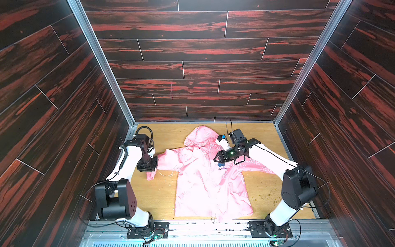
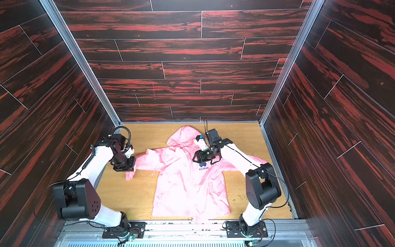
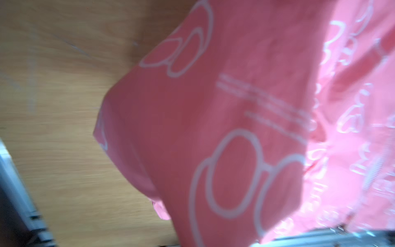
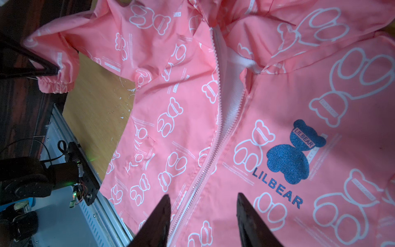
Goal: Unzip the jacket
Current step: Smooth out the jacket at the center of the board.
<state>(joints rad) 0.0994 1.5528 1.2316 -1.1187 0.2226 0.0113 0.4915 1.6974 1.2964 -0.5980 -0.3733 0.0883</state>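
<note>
The sleeve stretches out from the chest. The cloth goes onto the bare tabletop beneath the sleeve's cuff (image 1: pixel 150 183) next, as my left gripper tilts its fingers toward the jacket (image 1: pixel 203 188) and releases.
The pink jacket (image 1: pixel 203 188) (image 2: pixel 186 188) lies face up on the wooden table (image 1: pixel 158 198), hood (image 1: pixel 201 136) toward the back wall. My left gripper (image 1: pixel 147 170) (image 2: pixel 125 170) is shut on the left sleeve just above the cuff (image 4: pixel 55 85) and holds it raised off the table. The left wrist view is filled with blurred sleeve cloth (image 3: pixel 235 128), which hides the jaws. Over the chest hovers my right gripper (image 1: pixel 215 159) (image 4: pixel 203 203), open, its fingers either side of the white zipper (image 4: pixel 215 145). The zipper is parted at the collar, beside the dark bear logo (image 4: pixel 295 154).
Dark wood-panel walls enclose the table on three sides. A metal rail (image 1: pixel 192 226) with both arm bases runs along the front edge. Crumbs (image 1: pixel 267 194) lie on the right, white threads (image 1: pixel 168 174) under the left sleeve.
</note>
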